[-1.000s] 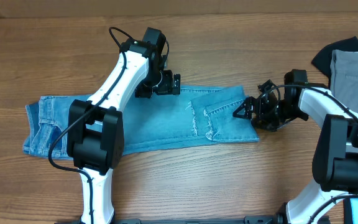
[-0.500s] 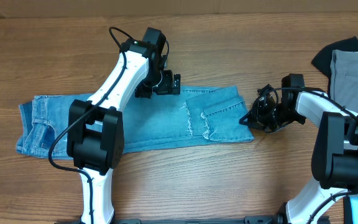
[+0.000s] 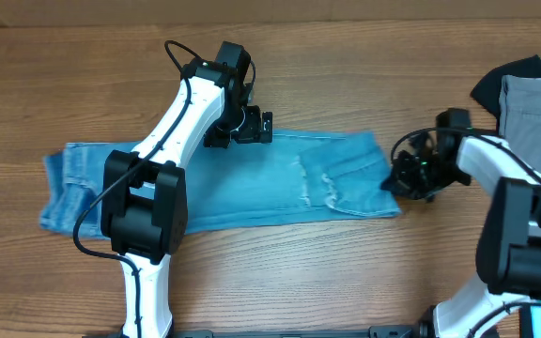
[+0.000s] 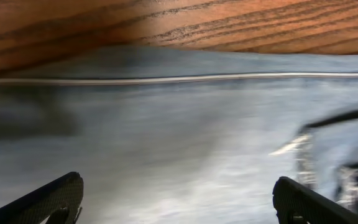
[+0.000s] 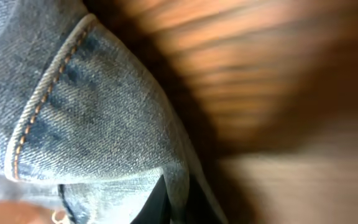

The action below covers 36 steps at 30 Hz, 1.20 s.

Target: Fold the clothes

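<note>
The jeans' flat middle (image 3: 285, 178) lies uncovered left of my right gripper in the overhead view, so I will carry the gripper that way over it and release the fold.
The clothes, light blue denim jeans (image 3: 252, 188), lie stretched left to right across the wooden table. My left gripper (image 3: 252, 126) hovers open over their far edge; in the left wrist view its fingers (image 4: 58, 198) stand wide apart above the denim (image 4: 179, 137), and the left gripper (image 4: 179, 202) holds nothing. My right gripper (image 3: 404, 176) is shut on the jeans' right end. The right wrist view shows a fold of stitched denim (image 5: 92, 106) pinched between the dark tips of the right gripper (image 5: 178, 202).
A grey garment (image 3: 533, 113) lies on a black one (image 3: 510, 80) at the far right, just behind my right arm. The bare wooden table (image 3: 346, 272) shows in front of the jeans and behind them.
My right gripper has shut on the jeans' right end and drawn it to the right, sliding the whole jeans along, the cloth there still folded. The left arm has stayed where it was, open.
</note>
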{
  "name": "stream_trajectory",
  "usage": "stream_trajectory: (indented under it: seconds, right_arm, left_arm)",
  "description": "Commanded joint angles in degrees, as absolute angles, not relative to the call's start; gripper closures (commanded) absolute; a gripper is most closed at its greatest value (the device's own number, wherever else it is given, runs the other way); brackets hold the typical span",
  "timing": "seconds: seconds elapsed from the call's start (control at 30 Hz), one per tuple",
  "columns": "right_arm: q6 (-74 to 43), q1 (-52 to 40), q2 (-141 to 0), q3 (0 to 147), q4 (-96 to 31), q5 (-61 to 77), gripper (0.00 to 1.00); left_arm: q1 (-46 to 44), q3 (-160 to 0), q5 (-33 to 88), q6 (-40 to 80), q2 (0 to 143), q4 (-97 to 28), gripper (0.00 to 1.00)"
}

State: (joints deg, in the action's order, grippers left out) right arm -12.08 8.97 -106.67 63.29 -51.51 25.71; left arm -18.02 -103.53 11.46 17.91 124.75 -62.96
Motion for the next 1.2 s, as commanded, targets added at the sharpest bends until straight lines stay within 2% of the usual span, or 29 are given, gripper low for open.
stream_trajectory:
  seconds: [0.0,0.27,0.5,0.63,1.0,1.17]
  right_arm:
    - [-14.24,11.16,-101.51,66.72,-54.59,14.52,0.96]
    - [-19.11,10.70,-93.78,72.77,-63.88,4.73,0.96]
    - [-24.58,4.29,-92.42,73.89,-65.76,-2.22,0.96]
    - [-28.93,-0.80,-92.42,73.89,-64.77,-6.44,0.96]
    - [-34.46,-15.64,-92.64,73.89,-57.65,-5.93,0.96]
    - [-37.43,-20.82,-93.69,73.82,-54.81,-5.91,0.96]
  left_arm:
    - [-18.39,-103.20,10.94,18.41,125.36,-62.87,0.00]
    - [-18.39,-103.20,10.98,18.41,125.36,-62.48,0.00]
    - [-18.44,-103.20,13.41,14.39,125.36,-61.10,0.00]
    - [-18.44,-103.20,13.56,14.13,125.36,-61.10,0.00]
    - [-18.20,-103.35,13.72,13.69,125.19,-61.08,0.00]
    - [-16.12,-103.35,17.82,10.70,123.22,-61.34,0.00]
